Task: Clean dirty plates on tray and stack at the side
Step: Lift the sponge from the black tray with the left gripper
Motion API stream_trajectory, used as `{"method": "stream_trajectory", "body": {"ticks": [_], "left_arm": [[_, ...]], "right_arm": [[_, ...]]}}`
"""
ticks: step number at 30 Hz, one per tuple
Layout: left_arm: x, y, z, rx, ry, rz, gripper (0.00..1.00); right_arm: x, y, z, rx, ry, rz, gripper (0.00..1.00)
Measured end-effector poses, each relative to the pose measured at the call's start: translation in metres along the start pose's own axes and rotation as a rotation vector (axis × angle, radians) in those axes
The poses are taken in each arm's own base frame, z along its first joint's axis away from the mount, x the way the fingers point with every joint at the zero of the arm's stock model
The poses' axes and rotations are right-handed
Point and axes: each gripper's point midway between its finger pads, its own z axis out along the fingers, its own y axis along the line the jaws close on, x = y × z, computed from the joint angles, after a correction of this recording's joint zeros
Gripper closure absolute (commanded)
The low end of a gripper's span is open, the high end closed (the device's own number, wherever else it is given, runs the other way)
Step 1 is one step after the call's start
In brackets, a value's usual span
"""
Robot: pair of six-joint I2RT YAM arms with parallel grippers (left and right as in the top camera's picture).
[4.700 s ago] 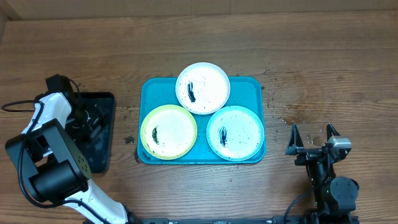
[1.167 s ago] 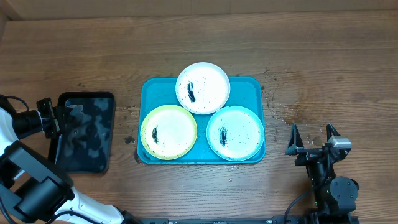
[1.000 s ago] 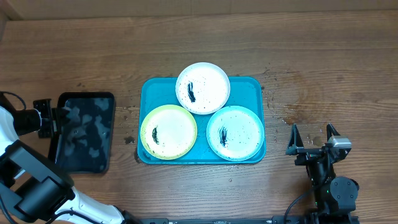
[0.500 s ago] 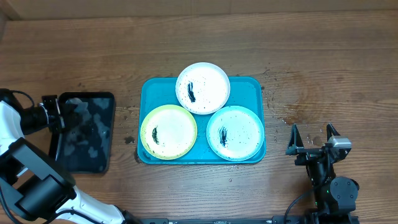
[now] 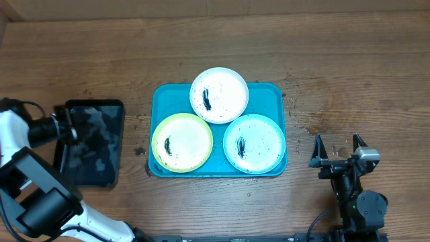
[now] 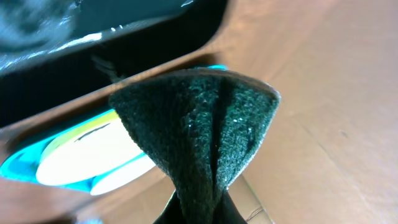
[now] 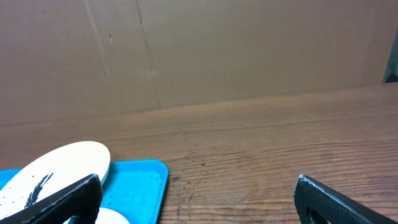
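Observation:
The smeared yellow-green plate lies to the right of my left gripper in the overhead view, so I will move over it, lower the sponge and then release it.
Three plates lie on the turquoise tray: a white one at the back, a yellow-green one front left and a light teal one front right, each marked with black smears. My left gripper hovers at the left edge of the black tray, shut on a dark green sponge that fills the left wrist view; behind it show the yellow-green plate and the tray. My right gripper rests open near the front right, right of the tray. Nothing lies between its fingertips.
A smaller black tray with a wet-looking bottom sits left of the turquoise tray. Dark specks dot the wooden table around the tray. A cardboard wall stands behind the table.
Over the last second the left gripper has moved right with the sponge, from beyond the black tray's left edge onto that edge. The right arm and plates have not moved.

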Motion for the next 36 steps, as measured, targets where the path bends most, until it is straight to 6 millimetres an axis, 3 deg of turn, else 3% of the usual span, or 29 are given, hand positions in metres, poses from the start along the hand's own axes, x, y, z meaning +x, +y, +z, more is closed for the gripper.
{"method": "stream_trajectory", "body": {"ticks": [3,6,9,13,15,19,23,26,28,31,34,36], "left_arm": [[-0.006,-0.007,-0.008,0.007,-0.037,0.036,0.96],[-0.020,0.008,-0.006,-0.087,-0.114,0.043,0.96],[-0.033,0.031,0.013,-0.175,-0.168,0.073,0.96],[-0.025,0.061,0.038,-0.241,-0.121,0.050,0.96],[-0.021,0.062,0.040,-0.240,-0.103,0.040,0.96],[-0.014,0.049,0.014,-0.220,-0.088,0.004,0.96],[-0.019,0.019,-0.023,-0.199,-0.166,0.059,0.96],[-0.025,0.012,-0.031,-0.219,-0.221,0.112,0.96],[-0.031,0.018,-0.024,-0.257,-0.242,0.135,0.96],[-0.040,0.040,0.003,-0.314,-0.249,0.156,0.96],[-0.034,0.071,0.026,-0.382,-0.208,0.119,0.96],[-0.030,0.077,0.027,-0.404,-0.194,0.099,0.96]], "right_arm": [[0.000,0.000,0.000,0.000,0.000,0.000,0.00],[0.000,0.000,0.000,0.000,0.000,0.000,0.00],[0.000,0.000,0.000,0.000,0.000,0.000,0.00],[0.000,0.000,0.000,0.000,0.000,0.000,0.00],[0.000,0.000,0.000,0.000,0.000,0.000,0.00],[0.000,0.000,0.000,0.000,0.000,0.000,0.00],[0.000,0.000,0.000,0.000,0.000,0.000,0.00],[0.000,0.000,0.000,0.000,0.000,0.000,0.00],[0.000,0.000,0.000,0.000,0.000,0.000,0.00],[0.000,0.000,0.000,0.000,0.001,0.000,0.00],[0.000,0.000,0.000,0.000,0.000,0.001,0.00],[0.000,0.000,0.000,0.000,0.000,0.000,0.00]]}}
